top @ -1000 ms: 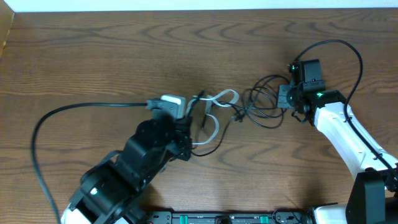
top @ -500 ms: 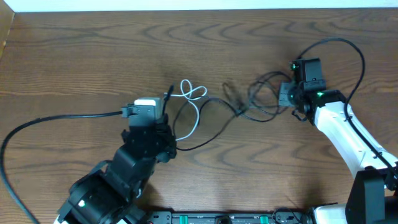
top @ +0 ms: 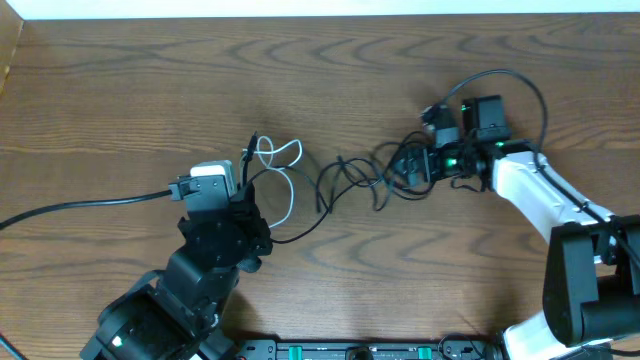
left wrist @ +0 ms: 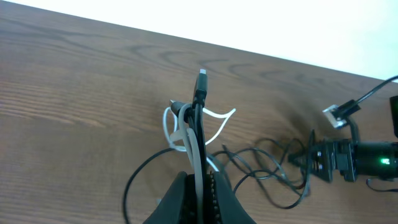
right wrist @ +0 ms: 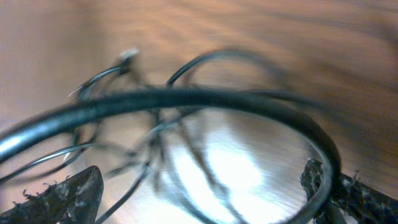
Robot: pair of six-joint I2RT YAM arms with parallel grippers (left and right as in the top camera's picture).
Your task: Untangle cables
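The white cable (left wrist: 193,148) is pinched together with the thin black one, so my left gripper should next carry it toward the tangle in the middle of the table and open there.
My left gripper (left wrist: 199,190) is shut on a white cable (left wrist: 193,148) and a thin black cable, which rise together from between its fingers. The black one ends in a small plug (left wrist: 202,81). From overhead, the left gripper (top: 247,190) sits left of centre, with the white cable's loop (top: 290,195) beside it. A loose tangle of black cables (top: 358,180) lies mid-table, stretching to my right gripper (top: 412,165). That gripper (right wrist: 205,199) is open, its fingertips (right wrist: 62,196) far apart. A black cable loop (right wrist: 186,98) arcs in front of them, not pinched.
The left arm's thick black supply cable (top: 90,203) runs off to the left edge. The right arm's own cable (top: 520,85) arcs above its wrist. The table's far edge (top: 320,14) runs along the top, and a black rail (top: 360,350) lies along the front.
My left gripper has pulled the white and black cables left, stretching the tangle out. My right gripper has opened, letting go of the black cables, and shifted left.
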